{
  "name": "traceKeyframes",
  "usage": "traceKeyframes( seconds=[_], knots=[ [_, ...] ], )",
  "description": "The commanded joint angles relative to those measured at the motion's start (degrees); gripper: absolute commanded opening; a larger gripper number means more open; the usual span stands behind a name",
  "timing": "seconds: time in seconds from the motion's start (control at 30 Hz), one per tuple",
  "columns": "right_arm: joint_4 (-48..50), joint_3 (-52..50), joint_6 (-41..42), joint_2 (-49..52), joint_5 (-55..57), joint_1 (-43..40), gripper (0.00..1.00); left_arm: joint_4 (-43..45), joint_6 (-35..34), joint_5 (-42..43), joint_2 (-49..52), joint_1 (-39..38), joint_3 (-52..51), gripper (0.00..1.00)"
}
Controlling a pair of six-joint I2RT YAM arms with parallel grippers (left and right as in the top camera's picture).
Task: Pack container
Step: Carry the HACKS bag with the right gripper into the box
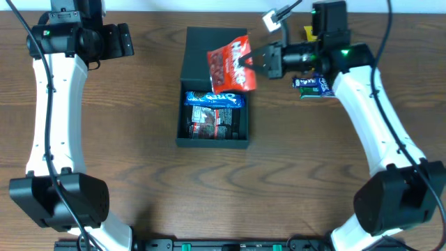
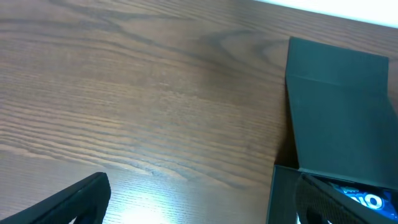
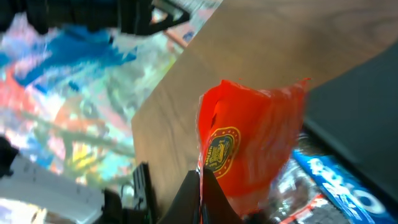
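Observation:
The container's near half is below and back from my right gripper, so it should draw back next and lower to release the red snack bag [image 1: 230,64].
The dark container [image 1: 182,132] lies open at mid-table with its flap lid [image 1: 198,52] folded back. Inside lie a blue packet [image 1: 213,100] and a dark red-and-black packet [image 1: 212,122]. My right gripper [image 1: 256,64] is shut on the edge of a red snack bag [image 1: 230,64] and holds it above the container's far half. In the right wrist view the red bag [image 3: 255,143] hangs from the shut fingers [image 3: 200,186], above the blue packet [image 3: 339,183]. My left gripper [image 1: 125,40] is open and empty at the far left; its wrist view shows the container lid [image 2: 339,112].
A green-and-blue packet [image 1: 310,86] and a yellow item [image 1: 308,32] lie on the wooden table [image 1: 139,174] near the right arm. The right arm's wrist camera, with its cable, is mounted on the gripper.

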Motion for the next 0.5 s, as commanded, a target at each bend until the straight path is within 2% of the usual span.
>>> traceKeyframes(
  seconds=[0.0, 0.33, 0.47],
  knots=[
    [-1.7, 1.3, -9.0, -1.0, -2.1, 3.1, 0.01, -0.4, 1.1, 0.2, 0.2, 0.2, 0.2, 0.95],
    [-14.6, 1.2, -29.2, -0.7, 0.7, 8.8, 0.01, -0.5, 1.1, 0.2, 0.2, 0.2, 0.2, 0.95],
    [-19.8, 1.2, -34.4, -0.5, 2.7, 9.2, 0.01, -0.4, 1.4, 0.2, 0.2, 0.2, 0.2, 0.95]
  ],
)
